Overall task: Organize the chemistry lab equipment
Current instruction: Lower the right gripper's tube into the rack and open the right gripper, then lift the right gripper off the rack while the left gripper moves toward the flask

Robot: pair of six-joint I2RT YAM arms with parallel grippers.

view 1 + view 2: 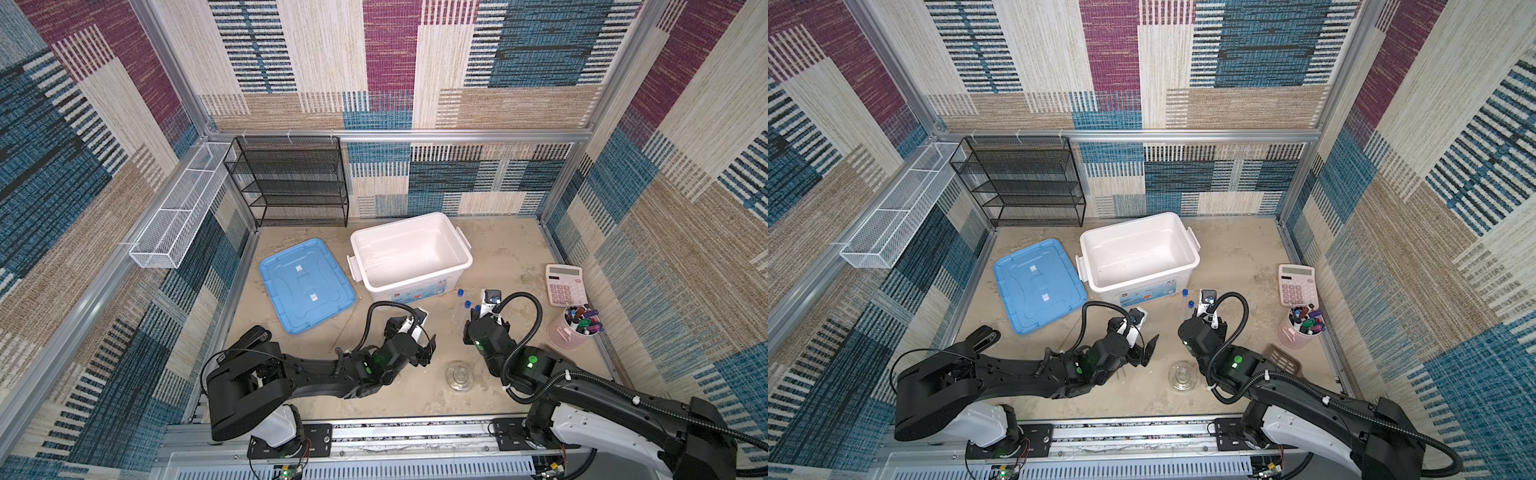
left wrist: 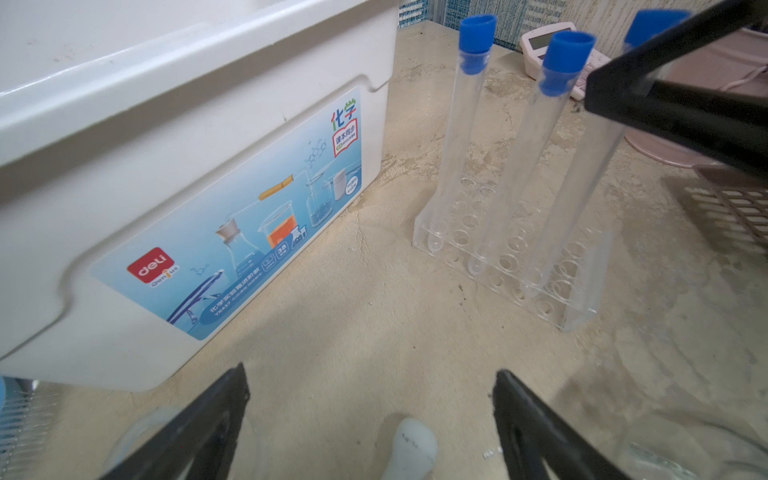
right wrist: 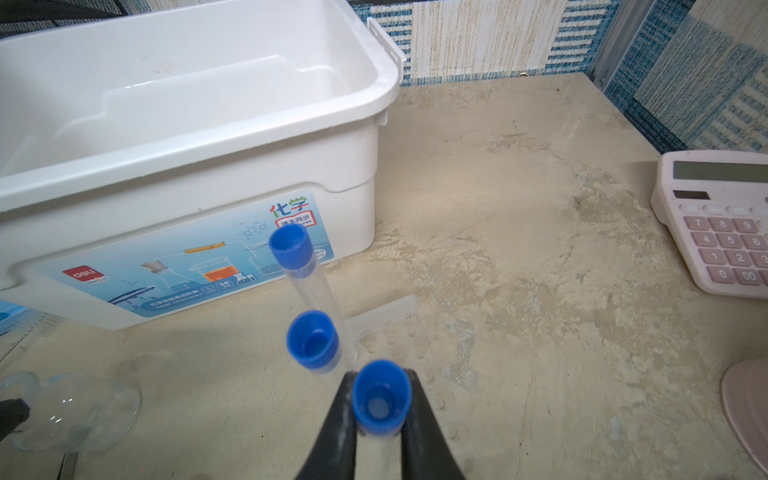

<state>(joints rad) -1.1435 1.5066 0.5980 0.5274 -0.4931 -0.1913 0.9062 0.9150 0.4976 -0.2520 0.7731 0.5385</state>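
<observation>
I will next lower my right gripper a little before I spread its fingers to let go of the nearest tube (image 3: 380,399), because the tube still has to go further down into the clear rack (image 3: 398,337).
Three clear blue-capped tubes stand in a clear welled tray (image 2: 582,307) in front of the white bin. My right gripper (image 3: 379,374) is shut on the nearest tube (image 3: 380,399), just below its cap. The other two tubes (image 3: 312,338) (image 3: 291,249) stand free behind it. My left gripper (image 2: 372,376) hangs open over the table, left of the tray, with the white pestle (image 2: 411,449) under it and nothing between its fingers. Small clear glass dishes (image 1: 459,376) sit between the two arms. A thin rod (image 1: 343,332) lies beside the blue lid.
The open white bin (image 1: 467,257) stands at the middle back, its blue lid (image 1: 307,286) flat to the left. A pink calculator (image 1: 565,284) and a pink cup of markers (image 1: 575,328) sit at the right. A black mesh shelf (image 1: 291,183) and a white mesh basket (image 1: 183,208) are at the back left.
</observation>
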